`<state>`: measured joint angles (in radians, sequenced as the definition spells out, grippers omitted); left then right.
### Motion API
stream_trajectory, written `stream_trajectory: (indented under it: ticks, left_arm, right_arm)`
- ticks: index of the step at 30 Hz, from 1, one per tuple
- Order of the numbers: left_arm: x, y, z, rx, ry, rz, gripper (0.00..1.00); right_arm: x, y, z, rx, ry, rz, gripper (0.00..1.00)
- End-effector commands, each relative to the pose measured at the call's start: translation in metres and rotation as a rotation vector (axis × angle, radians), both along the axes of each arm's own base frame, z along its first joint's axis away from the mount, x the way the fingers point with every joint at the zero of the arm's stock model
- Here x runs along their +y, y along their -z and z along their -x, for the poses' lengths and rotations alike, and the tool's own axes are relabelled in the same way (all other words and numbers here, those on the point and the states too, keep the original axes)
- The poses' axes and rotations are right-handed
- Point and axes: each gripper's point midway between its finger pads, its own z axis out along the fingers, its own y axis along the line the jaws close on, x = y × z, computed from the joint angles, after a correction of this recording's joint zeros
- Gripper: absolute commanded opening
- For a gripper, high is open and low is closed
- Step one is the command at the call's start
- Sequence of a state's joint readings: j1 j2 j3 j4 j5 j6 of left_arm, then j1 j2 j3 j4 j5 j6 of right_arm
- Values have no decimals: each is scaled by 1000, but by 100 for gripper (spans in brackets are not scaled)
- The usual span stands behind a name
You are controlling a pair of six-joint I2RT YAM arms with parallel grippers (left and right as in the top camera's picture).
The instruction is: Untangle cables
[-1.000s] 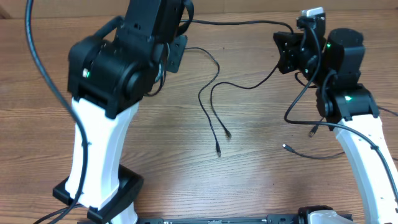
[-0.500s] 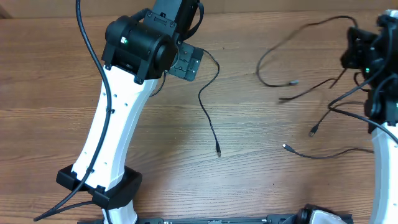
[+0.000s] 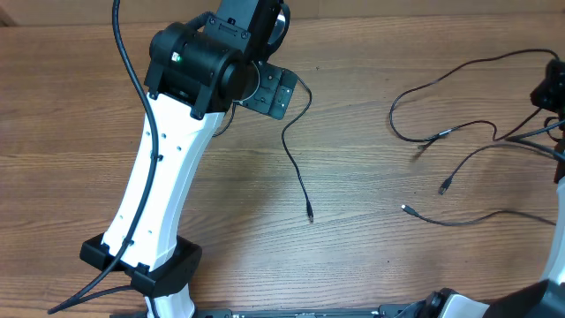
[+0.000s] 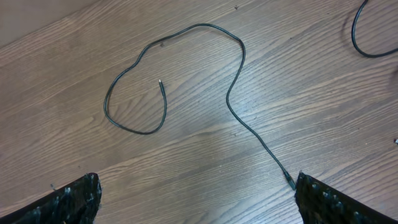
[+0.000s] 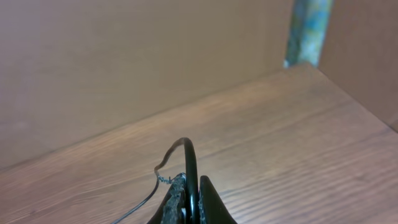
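Note:
Next, my right gripper will draw the held cable to the right in its wrist view and release it, as bare wood lies there, clear of the crossing cables.
One thin black cable (image 3: 303, 187) lies loose on the wood below my left gripper (image 4: 198, 201), which hangs open above the table with nothing between its fingers (image 4: 67, 200). In the left wrist view this cable (image 4: 236, 81) curls in a loop, and its plug (image 4: 290, 182) lies beside the right finger. My right gripper (image 5: 191, 200) is shut on another black cable (image 5: 190, 163). Overhead it sits at the far right edge (image 3: 553, 92), and that cable (image 3: 393, 119) trails leftward from it in a wide curve. Two more plug ends (image 3: 442, 187) lie nearby.
A further thin cable (image 3: 441, 223) lies at the lower right, ending in a small plug (image 3: 404, 208). The left arm's white link (image 3: 154, 185) slants across the left of the table, and its thick black lead (image 3: 124, 53) arches above. A board wall (image 5: 143, 56) stands behind the table.
My left gripper has opened and let go of its cable. The right arm has swung to the right edge, dragging its cable out of the middle, so one cable stays at the centre.

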<state>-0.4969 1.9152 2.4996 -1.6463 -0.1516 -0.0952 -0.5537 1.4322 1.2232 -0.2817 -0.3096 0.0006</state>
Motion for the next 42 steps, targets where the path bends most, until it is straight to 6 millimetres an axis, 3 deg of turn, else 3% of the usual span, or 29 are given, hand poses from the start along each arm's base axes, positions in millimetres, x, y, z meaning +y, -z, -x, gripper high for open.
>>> stream_trajectory:
  ticks: [1,8,12,14,15,16,17,20,25,28,31,34,38,41,42]
  left_arm:
    - [-2,0,2,5,12,9,100]
    - [-2,0,2,5,12,9,99]
    - [-2,0,2,5,12,9,100]
    - [-2,0,2,5,12,9,100]
    - [-2,0,2,5,12,9,99]
    - [-2,0,2,5,12,9,100]
    - [-2,0,2,5,12,9,100]
    - [-2,0,2,5,12,9,100]
    - [-2,0,2,5,12,9,100]
    - [-2,0,2,5,12,9,99]
    - [-2,0,2,5,12,9,100]
    - [-2,0,2,5,12,9,100]
    - [-2,0,2,5,12,9,100]
    - [-2,0,2,5,12,9,99]
    - [-2,0,2,5,12,9,100]
  right_arm:
    - [-30,9,-2,8,56,-6,4]
    - [-96,46,19,71,219,-33,4]
    - [-136,60,49,99,442,-100,7]
    - [-146,61,60,84,497,-143,26]
    - [-149,61,63,73,518,-164,44]
    - [-152,61,65,63,538,-186,83]
    - [-152,61,66,57,549,-202,97]
    - [-149,61,63,37,541,-245,100]
    - [-106,54,35,-5,292,-350,100]
    - [-64,48,15,-17,97,-402,100]
    - [-34,49,1,1,7,-425,100]
    - [9,54,-15,45,-118,-384,100]
    - [100,61,-42,100,-370,-278,100]
    - [144,72,-54,129,-462,-250,100]
    - [168,81,-61,144,-510,-246,100]
